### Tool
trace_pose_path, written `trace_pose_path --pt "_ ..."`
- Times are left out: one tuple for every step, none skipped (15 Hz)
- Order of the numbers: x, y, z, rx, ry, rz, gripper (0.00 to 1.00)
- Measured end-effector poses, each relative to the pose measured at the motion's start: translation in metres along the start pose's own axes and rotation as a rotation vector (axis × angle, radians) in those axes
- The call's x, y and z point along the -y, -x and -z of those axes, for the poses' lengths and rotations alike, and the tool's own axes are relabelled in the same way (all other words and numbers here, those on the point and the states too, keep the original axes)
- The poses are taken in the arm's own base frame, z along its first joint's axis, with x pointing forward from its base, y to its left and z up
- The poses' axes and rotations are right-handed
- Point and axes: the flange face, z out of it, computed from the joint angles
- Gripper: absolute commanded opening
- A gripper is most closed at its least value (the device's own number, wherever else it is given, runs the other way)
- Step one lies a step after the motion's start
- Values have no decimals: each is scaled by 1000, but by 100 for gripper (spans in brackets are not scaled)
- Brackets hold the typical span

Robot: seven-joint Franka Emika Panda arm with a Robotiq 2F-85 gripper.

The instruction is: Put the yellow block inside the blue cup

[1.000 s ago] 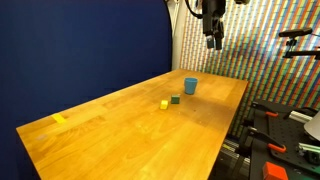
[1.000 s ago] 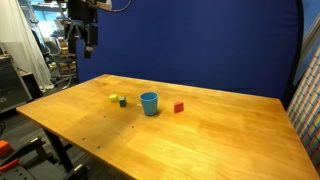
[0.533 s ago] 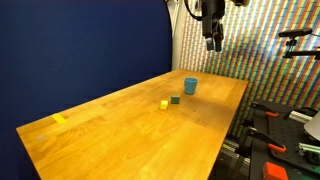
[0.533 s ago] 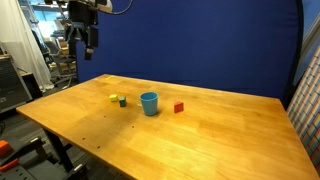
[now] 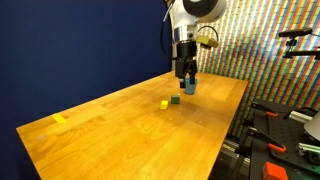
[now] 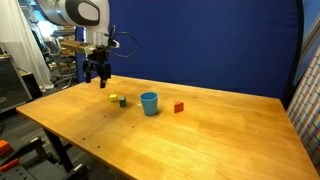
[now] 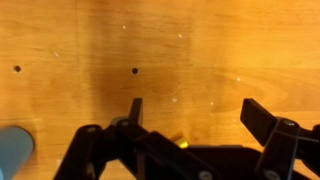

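I will next move my gripper over the tiny yellow block (image 5: 164, 104) and lower its open fingers around the block's sides, as it lies below, beside the dark green block.
The tiny yellow block (image 5: 164, 104) lies on the wooden table next to a dark green block (image 5: 175, 100); both show in both exterior views, the yellow block (image 6: 114, 98) left of the green one (image 6: 123, 101). The blue cup (image 6: 149, 103) stands upright just beyond them, partly hidden behind the gripper in an exterior view (image 5: 191, 88). My gripper (image 5: 185, 70) hangs open and empty a little above the blocks (image 6: 100, 78). In the wrist view the open jaws (image 7: 198, 112) frame bare wood, a sliver of the yellow block (image 7: 183, 143) peeks out below, and the cup's edge (image 7: 12, 150) is at lower left.
A red block (image 6: 179, 107) sits to the far side of the cup. A flat yellow patch (image 5: 59, 119) lies near the table's left corner in an exterior view. Equipment racks (image 5: 285, 120) stand beside the table edge.
The arm has come down from high above the table to just over the blocks and cup. The blocks and cup have not moved.
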Motion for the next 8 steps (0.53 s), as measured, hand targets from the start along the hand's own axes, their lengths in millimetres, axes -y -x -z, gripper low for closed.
trace_pose_path --pt "6 -10 -12 -8 1 13 100" --pt "12 -20 -23 -19 4 27 100" --pt "17 -29 -31 -30 7 38 100" --pt "21 -38 -37 -41 13 51 100" --pt "24 -46 -41 -54 18 63 100" --pt "26 -53 -44 -69 25 76 100" --pt "28 -59 -46 -83 34 89 100" --pt "29 -65 -48 -102 47 102 100"
